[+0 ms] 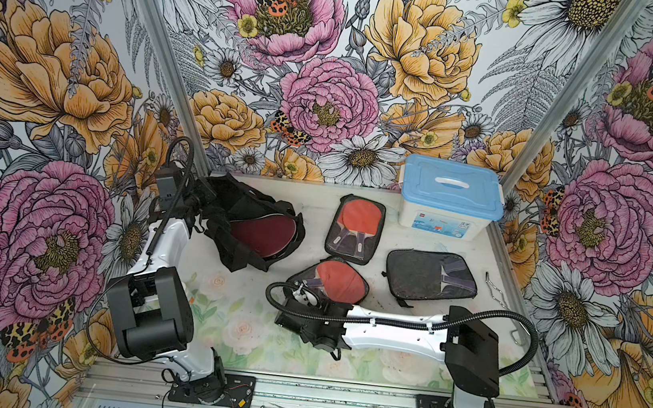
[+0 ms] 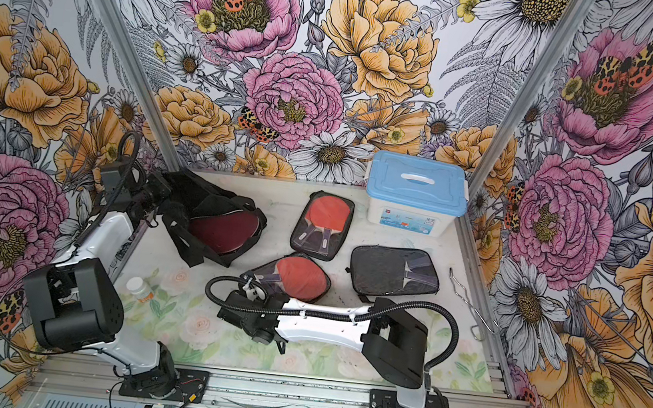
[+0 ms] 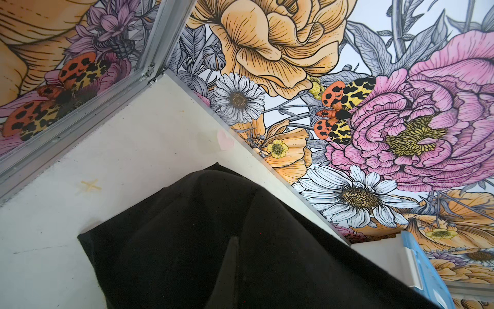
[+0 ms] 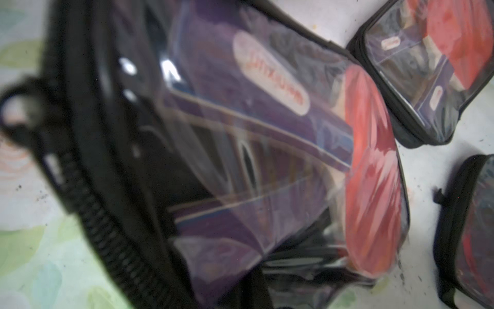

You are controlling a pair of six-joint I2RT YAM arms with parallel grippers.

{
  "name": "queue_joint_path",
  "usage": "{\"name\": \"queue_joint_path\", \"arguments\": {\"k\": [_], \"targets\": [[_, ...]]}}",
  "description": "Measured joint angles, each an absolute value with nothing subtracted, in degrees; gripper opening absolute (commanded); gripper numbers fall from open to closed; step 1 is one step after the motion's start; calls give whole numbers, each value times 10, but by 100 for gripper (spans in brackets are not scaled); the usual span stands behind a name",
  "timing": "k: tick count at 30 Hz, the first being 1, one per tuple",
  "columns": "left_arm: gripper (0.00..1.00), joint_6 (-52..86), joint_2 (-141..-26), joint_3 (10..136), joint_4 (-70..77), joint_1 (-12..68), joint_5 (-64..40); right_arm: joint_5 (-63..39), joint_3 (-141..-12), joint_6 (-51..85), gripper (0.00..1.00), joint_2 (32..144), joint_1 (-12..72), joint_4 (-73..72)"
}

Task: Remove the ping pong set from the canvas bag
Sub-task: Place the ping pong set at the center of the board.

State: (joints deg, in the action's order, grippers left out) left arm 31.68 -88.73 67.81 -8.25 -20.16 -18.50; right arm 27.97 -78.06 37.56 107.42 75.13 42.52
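Observation:
The second case goes toward the gap beside the dark pouch and down onto the bare tabletop there next, then my right gripper releases it, since the gap lies open.
The canvas bag (image 1: 249, 204) lies slumped at the back left, its mouth toward the middle, and the maroon cover (image 1: 263, 233) sits inside it. My left gripper (image 1: 202, 199) is at the bag's left edge, shut on its black fabric. That fabric (image 3: 213, 240) hides the fingers in the left wrist view. One clear-fronted paddle case (image 1: 355, 229) and the dark pouch (image 1: 429, 277) lie flat on the table. My right gripper (image 1: 300, 292) is shut on the handle end of a second clear-fronted case (image 1: 339, 279). This case (image 4: 267, 133) fills the blurred right wrist view.
A white box with a light-blue lid (image 1: 451, 198) stands at the back right. A bent metal wire (image 1: 494, 291) lies along the right edge. A small white bottle (image 2: 139, 290) stands near the left arm. The table's left rail and back wall are close to the bag.

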Motion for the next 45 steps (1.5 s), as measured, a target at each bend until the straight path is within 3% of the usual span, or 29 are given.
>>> {"name": "queue_joint_path", "arguments": {"k": [22,26,33,39,45], "targets": [[0,317,-887,678,-82,-197,-185,269,-712,396,0,1093,761,501],[0,316,-887,678,-82,-195,-185,260,-710,394,15,1098,753,510],[0,316,-887,678,-82,-191,-184,203,-750,380,66,1115,744,512],[0,316,-887,678,-82,-189,-183,187,-786,361,80,1112,739,507],[0,313,-887,678,-82,-186,-183,188,-802,344,85,1044,719,496]]}}
